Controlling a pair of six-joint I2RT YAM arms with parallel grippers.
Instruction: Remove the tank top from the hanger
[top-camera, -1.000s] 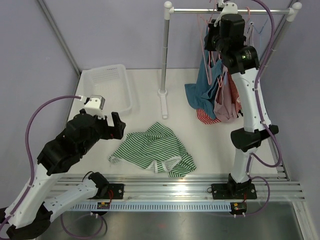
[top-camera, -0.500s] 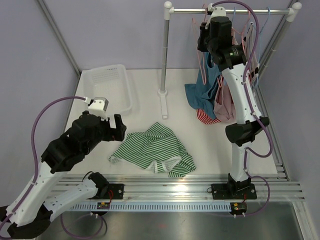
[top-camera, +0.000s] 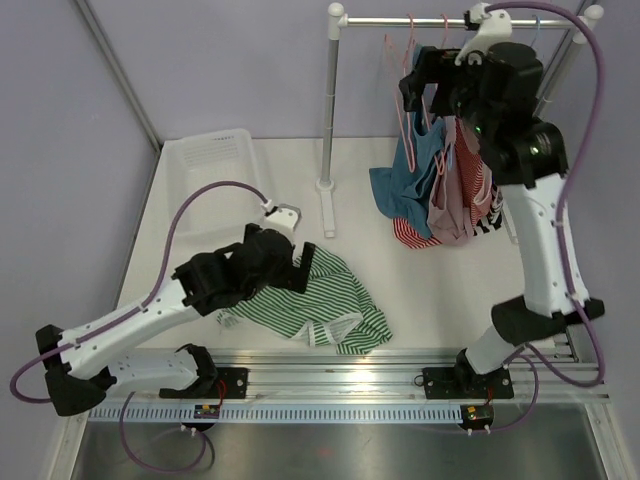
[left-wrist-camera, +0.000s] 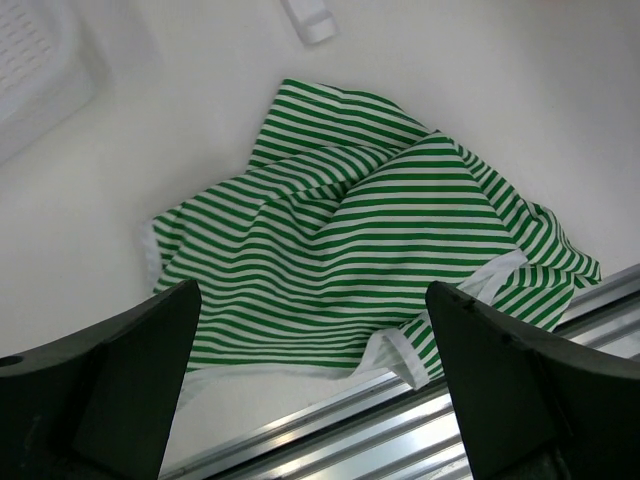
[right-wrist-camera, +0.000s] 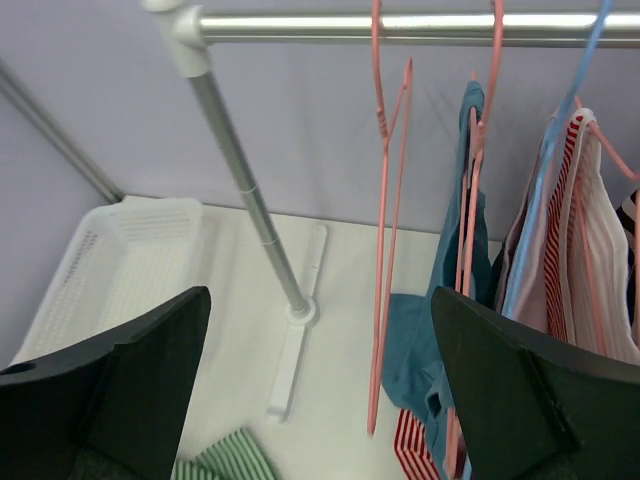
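I will next move my left gripper to the right in the top view, then bring it down to the tank top's middle fold near white trim (top-camera: 325, 309) (left-wrist-camera: 402, 288).
The green-and-white striped tank top (top-camera: 335, 300) lies crumpled on the table near the front edge, off any hanger; it fills the left wrist view (left-wrist-camera: 350, 240). My left gripper (top-camera: 292, 268) hovers over its left part, open, with nothing between its fingers (left-wrist-camera: 312, 330). My right gripper (top-camera: 418, 85) is up by the rail (top-camera: 400, 20), open and empty (right-wrist-camera: 320, 300). An empty pink hanger (right-wrist-camera: 383, 200) hangs on the rail just in front of it.
A blue top (top-camera: 405, 180) and pink and red-striped garments (top-camera: 455, 195) hang on other hangers at the right. A white basket (top-camera: 225, 175) sits back left. The rack's pole (top-camera: 328, 100) and foot stand mid-table. A metal track (left-wrist-camera: 450, 400) runs along the front edge.
My right gripper has opened and drawn back to the right from the hangers. My left arm has swung right and now reaches over the striped tank top.
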